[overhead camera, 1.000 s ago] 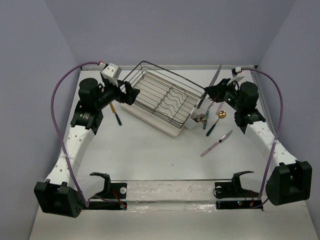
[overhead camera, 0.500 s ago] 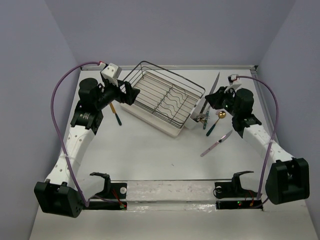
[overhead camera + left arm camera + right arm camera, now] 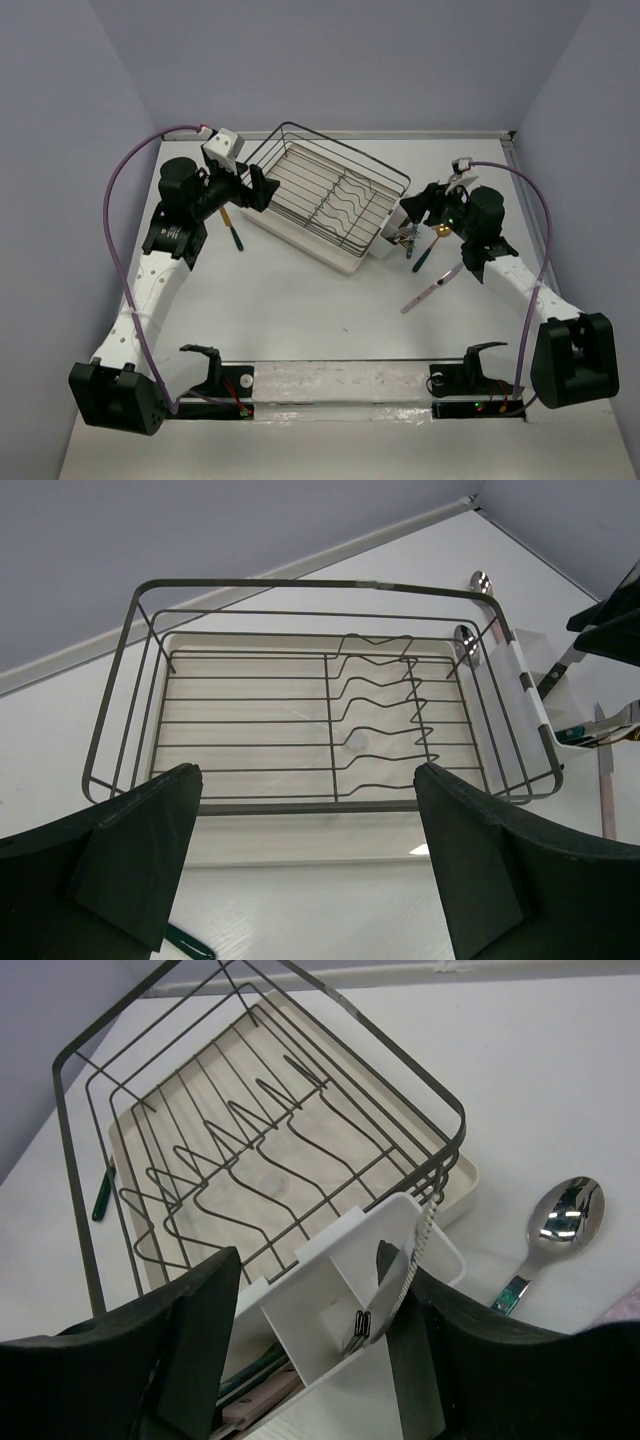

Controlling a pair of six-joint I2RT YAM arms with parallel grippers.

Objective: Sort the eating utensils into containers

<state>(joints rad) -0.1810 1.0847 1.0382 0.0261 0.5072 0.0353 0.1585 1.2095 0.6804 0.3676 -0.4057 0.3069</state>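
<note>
My left gripper moves away from the rack next, turns and lowers onto the blade end of the teal handle. The reason is that the utensil (image 3: pixel 236 238) lies loose on the tabletop.
My right gripper (image 3: pixel 412 212) (image 3: pixel 310 1290) hovers open over the white container (image 3: pixel 393 240) (image 3: pixel 340 1280) clipped to the end of the rack. A serrated knife (image 3: pixel 408 1260) stands in its middle compartment, blade leaning on my right finger, free of any grip. The neighbouring compartment holds pink and teal handles (image 3: pixel 255 1395). On the table lie a teal-handled spoon (image 3: pixel 430 245) (image 3: pixel 560 1222) and a pink-handled knife (image 3: pixel 433 287). At the rack's other end my left gripper (image 3: pixel 262 188) (image 3: pixel 308 775) is open and empty. A teal-handled utensil (image 3: pixel 236 238) lies beside it.
The black wire dish rack (image 3: pixel 325 195) (image 3: pixel 320 700) on its cream tray fills the middle of the table, right in front of the left gripper. Walls close in on the left, right and back.
The right arm came down and to the left over the container, lowering the knife that stuck up high into a compartment. Its jaws then opened. The left arm stayed still.
</note>
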